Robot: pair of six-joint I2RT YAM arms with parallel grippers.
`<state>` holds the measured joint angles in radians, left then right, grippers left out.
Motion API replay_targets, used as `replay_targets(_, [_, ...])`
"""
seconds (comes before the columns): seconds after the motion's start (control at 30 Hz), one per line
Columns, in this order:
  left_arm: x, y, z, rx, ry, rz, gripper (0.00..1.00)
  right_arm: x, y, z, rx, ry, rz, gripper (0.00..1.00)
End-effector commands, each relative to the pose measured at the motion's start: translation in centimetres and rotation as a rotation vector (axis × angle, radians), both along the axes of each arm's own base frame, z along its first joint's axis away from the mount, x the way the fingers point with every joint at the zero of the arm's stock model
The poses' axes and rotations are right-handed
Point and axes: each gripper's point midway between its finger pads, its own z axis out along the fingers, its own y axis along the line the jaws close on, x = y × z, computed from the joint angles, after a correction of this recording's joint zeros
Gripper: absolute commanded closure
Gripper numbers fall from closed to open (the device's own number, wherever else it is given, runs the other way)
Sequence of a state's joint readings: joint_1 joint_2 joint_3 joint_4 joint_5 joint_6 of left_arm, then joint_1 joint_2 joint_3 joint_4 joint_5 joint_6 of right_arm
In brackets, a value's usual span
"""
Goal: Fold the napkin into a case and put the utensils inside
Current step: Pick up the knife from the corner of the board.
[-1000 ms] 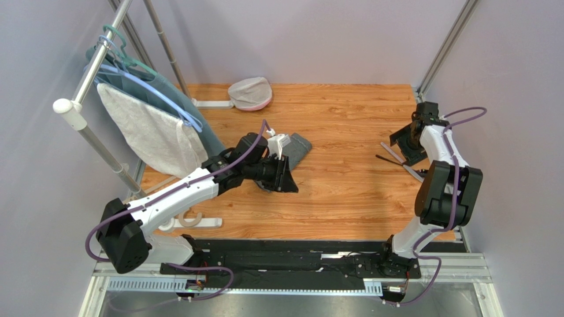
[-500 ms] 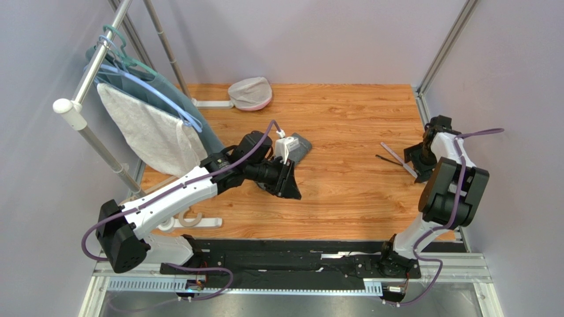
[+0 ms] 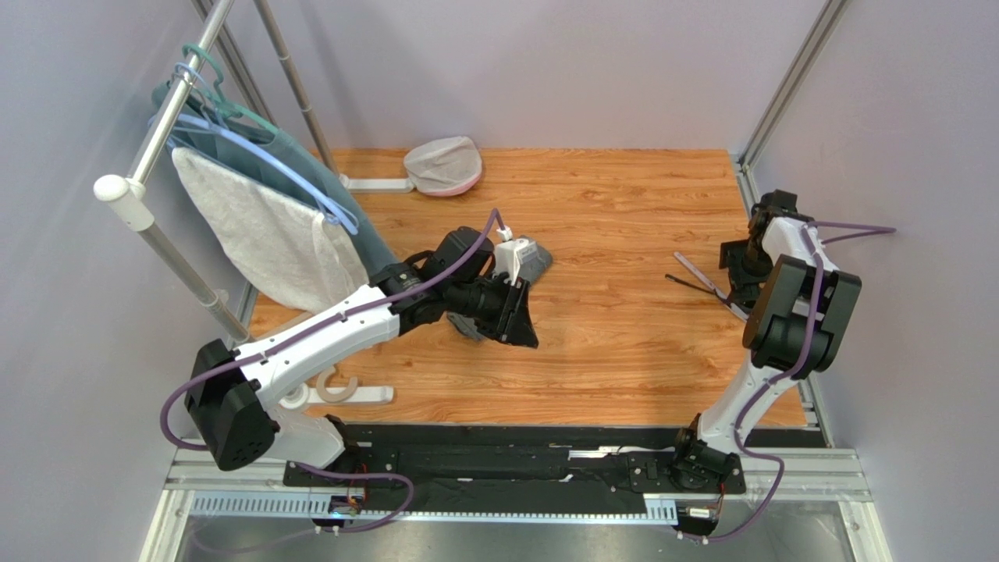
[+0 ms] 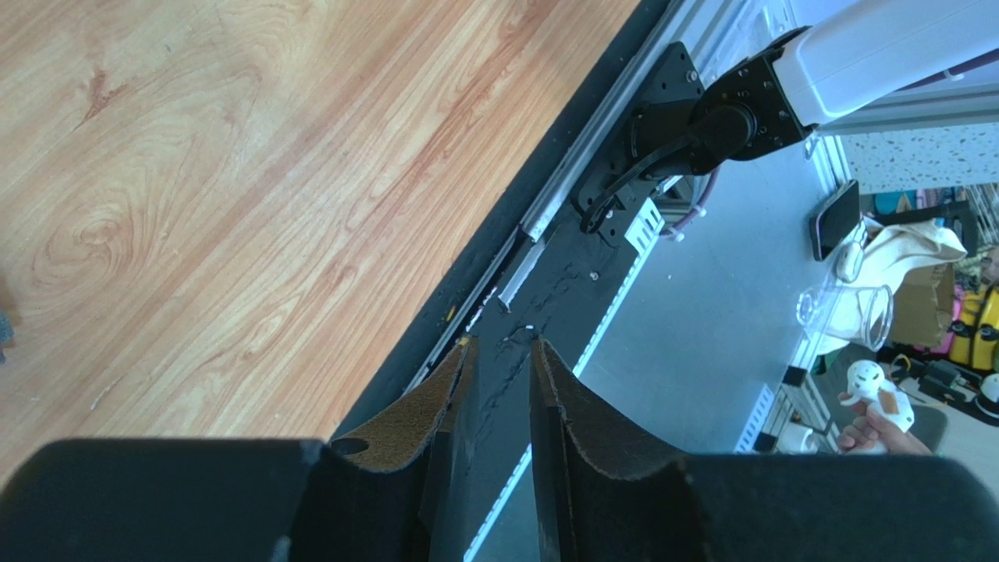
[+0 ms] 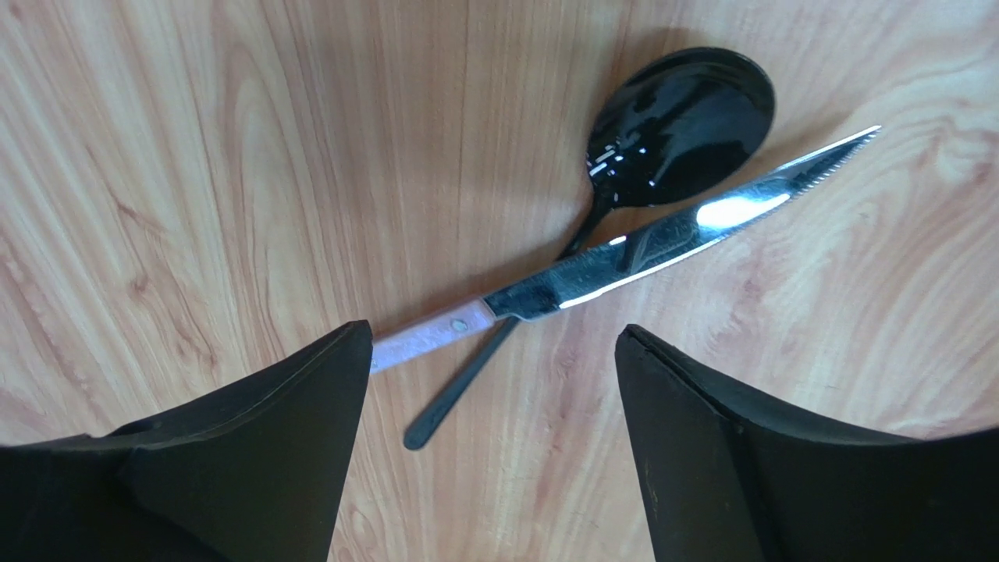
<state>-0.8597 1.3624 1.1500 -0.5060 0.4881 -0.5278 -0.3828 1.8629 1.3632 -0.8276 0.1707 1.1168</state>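
Note:
The silver knife [image 5: 633, 246] lies across the top of the black spoon, so my right gripper lowers onto where its pale handle meets the blade [image 5: 489, 313] and closes next.
The dark grey napkin [image 3: 535, 260] lies folded into a narrow strip near the table's middle, partly hidden behind my left wrist. My left gripper [image 3: 523, 323] hovers just in front of it and points toward the near edge. Its jaws [image 4: 502, 342] stand a narrow gap apart with nothing between them. The utensils lie crossed at the right: a silver knife [image 5: 633, 246] with a pale handle over a black spoon [image 5: 680, 123]. In the top view the utensils [image 3: 700, 279] sit just left of my right gripper [image 3: 736, 265]. That right gripper [image 5: 495, 337] is wide open straight above the handles.
A rack at the left carries a white towel [image 3: 264, 234] and a teal garment [image 3: 352, 217]. A white and pink bowl-like item [image 3: 443, 164] sits at the back. A beige hook [image 3: 334, 386] lies near the left base. The black base rail [image 3: 528, 451] runs along the near edge.
My right wrist has swung rightward and turned down over the utensils. My left gripper has drifted slightly right and toward the near edge, with the same narrow gap.

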Motion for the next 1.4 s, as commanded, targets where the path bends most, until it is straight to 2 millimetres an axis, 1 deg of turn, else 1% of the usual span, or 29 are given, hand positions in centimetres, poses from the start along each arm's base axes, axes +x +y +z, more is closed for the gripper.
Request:
replay_targets(0.0, [0.7,-0.7,1.6,-0.03,-0.043,-0.006,0.69,0.3,-0.6,-1.1,0.031,0.061,-0.123,0.22])
replay_targets(0.03, [0.8,-0.7,1.7,-0.032,-0.047,-0.005,0.69,0.1,-0.6,-1.3,0.035,0.075,-0.138,0.22])
replay_targets(0.17, [0.9,-0.9,2.0,-0.036,-0.047,-0.005,0.69,-0.3,-0.8,-2.0,0.032,0.106,-0.188,0.3])
replay_targets(0.2, [0.9,-0.9,1.9,-0.033,-0.045,-0.003,0.69,-0.4,-0.9,-2.1,0.032,0.111,-0.203,0.31])
replay_targets(0.33, [1.0,-0.8,2.1,-0.031,-0.054,0.002,0.69,-1.1,-0.6,-3.5,0.049,0.163,-0.238,0.35])
replay_targets(0.43, [1.1,-0.7,2.2,-0.031,-0.06,0.01,0.69,-1.5,0.2,-4.3,0.086,0.18,-0.239,0.45])
replay_targets(0.47, [1.2,-0.8,2.2,-0.03,-0.061,0.012,0.69,-1.5,0.3,-4.3,0.092,0.173,-0.239,0.56])
replay_targets(0.5, [1.2,-0.8,2.2,-0.03,-0.058,0.013,0.69,-1.6,0.6,-4.4,0.099,0.177,-0.237,0.61])
replay_targets(0.57, [1.4,-0.9,2.2,-0.03,-0.06,0.02,0.69,-2.2,1.1,-4.6,0.11,0.182,-0.245,0.69])
replay_targets(0.63, [1.4,-1.1,2.3,-0.038,-0.053,0.022,0.69,-2.2,1.4,-4.4,0.11,0.174,-0.238,0.74])
replay_targets(0.67, [1.4,-1.2,2.5,-0.044,-0.054,0.023,0.69,-2.5,1.6,-3.8,0.107,0.171,-0.237,0.76])
replay_targets(0.73, [1.7,-1.3,2.5,-0.045,-0.056,0.032,0.69,-2.7,2.1,-3.2,0.09,0.159,-0.228,0.78])
replay_targets(0.77, [1.9,-1.2,2.6,-0.041,-0.06,0.038,0.69,-3.0,2.3,-3.1,0.085,0.158,-0.228,0.85])
replay_targets(0.8, [2.1,-1.1,2.4,-0.029,-0.058,0.043,0.69,-2.9,2.6,-2.2,0.08,0.137,-0.21,0.89])
replay_targets(0.83, [2.3,-1.1,2.8,-0.036,-0.062,0.044,0.69,-3.0,2.9,-1.9,0.077,0.134,-0.201,0.91])
replay_targets(0.87, [2.6,-1.1,2.8,-0.035,-0.061,0.049,0.68,-3.0,3.3,-1.5,0.072,0.127,-0.187,1.0])
replay_targets(0.9, [2.8,-1.2,2.6,-0.038,-0.044,0.042,0.68,-3.2,3.9,-0.9,0.063,0.113,-0.165,1.0])
replay_targets(0.93, [3.0,-1.4,3.1,-0.049,-0.04,0.037,0.67,-3.2,4.2,-0.5,0.059,0.101,-0.143,1.0])
replay_targets(1.0, [3.6,-1.5,2.8,-0.054,0.005,0.032,0.65,-3.3,4.5,0.4,0.011,0.093,-0.068,1.0])
replay_targets(1.07, [4.1,-2.0,3.2,-0.086,0.009,0.02,0.61,-3.1,4.5,2.2,-0.052,0.059,-0.005,1.0])
replay_targets(1.1, [4.7,-2.1,2.4,-0.074,0.03,0.021,0.6,-2.8,4.8,2.7,-0.102,0.054,0.066,1.0])
replay_targets(1.13, [5.1,-2.5,2.6,-0.084,0.029,0.014,0.6,-2.6,4.9,3.9,-0.15,0.044,0.154,1.0])
replay_targets(1.17, [5.5,-2.9,2.6,-0.09,0.023,0.008,0.6,-1.8,5.2,4.7,-0.189,0.012,0.228,1.0])
replay_targets(1.2, [6.1,-3.4,1.5,-0.075,0.037,0.013,0.6,-0.8,7.1,5.2,-0.195,-0.022,0.335,1.0])
replay_targets(1.23, [6.8,-3.9,1.6,-0.084,0.027,0.014,0.59,-0.1,8.1,5.9,-0.225,-0.045,0.45,1.0])
replay_targets(1.27, [7.5,-4.4,0.3,-0.066,0.046,0.017,0.59,0.4,9.4,7.0,-0.241,-0.086,0.526,1.0])
replay_targets(1.3, [8.1,-4.7,-0.2,-0.056,0.048,0.02,0.59,0.9,13.0,7.7,-0.21,-0.139,0.653,1.0])
replay_targets(1.33, [8.9,-5.2,0.3,-0.067,0.04,0.021,0.59,1.1,15.2,8.0,-0.207,-0.171,0.746,1.0])
replay_targets(1.37, [9.7,-5.6,-0.8,-0.057,0.06,0.02,0.59,0.8,16.8,9.0,-0.214,-0.217,0.837,1.0])
